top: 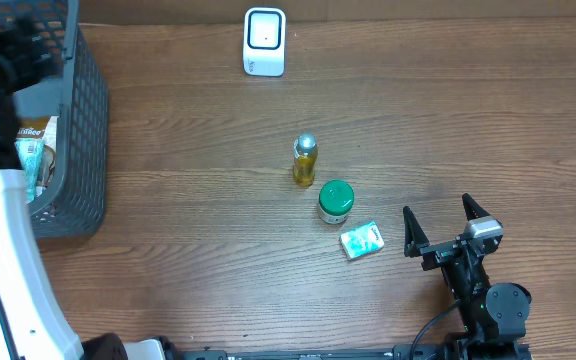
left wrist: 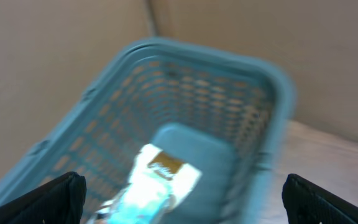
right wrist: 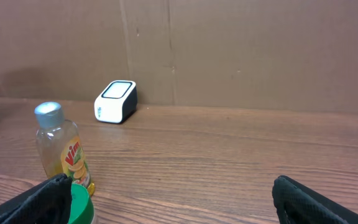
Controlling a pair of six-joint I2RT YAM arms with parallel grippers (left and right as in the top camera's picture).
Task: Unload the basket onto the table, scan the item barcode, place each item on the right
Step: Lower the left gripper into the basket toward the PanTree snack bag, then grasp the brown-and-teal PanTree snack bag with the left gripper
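Note:
The white-and-teal pack is in the basket [top: 78, 130] below, so next I should lower my left gripper's open fingers past the basket's rim onto the pack's teal part [top: 30, 160] and close them.
A white barcode scanner [top: 264, 42] [right wrist: 115, 102] stands at the table's far edge. Mid-table are three items: a yellow bottle with a silver cap [top: 305, 161] [right wrist: 62, 151], a green-lidded jar [top: 335, 201] [right wrist: 79, 204] and a green-and-white packet [top: 362, 240]. No barcode shows on any of them. My right gripper [top: 438, 208] [right wrist: 176, 199] rests open to the right of the packet, holding nothing. At the far left my left gripper [top: 8, 50] [left wrist: 182, 199] hangs open over a grey-blue basket [top: 78, 130] [left wrist: 253, 81]. A white-and-teal pack [left wrist: 160, 180] lies in it, blurred.
The basket fills the table's left side and holds more packaged goods [top: 33, 150]. A cardboard wall [right wrist: 241, 50] closes the back behind the scanner. Bare wood [top: 488, 110] lies right of the items.

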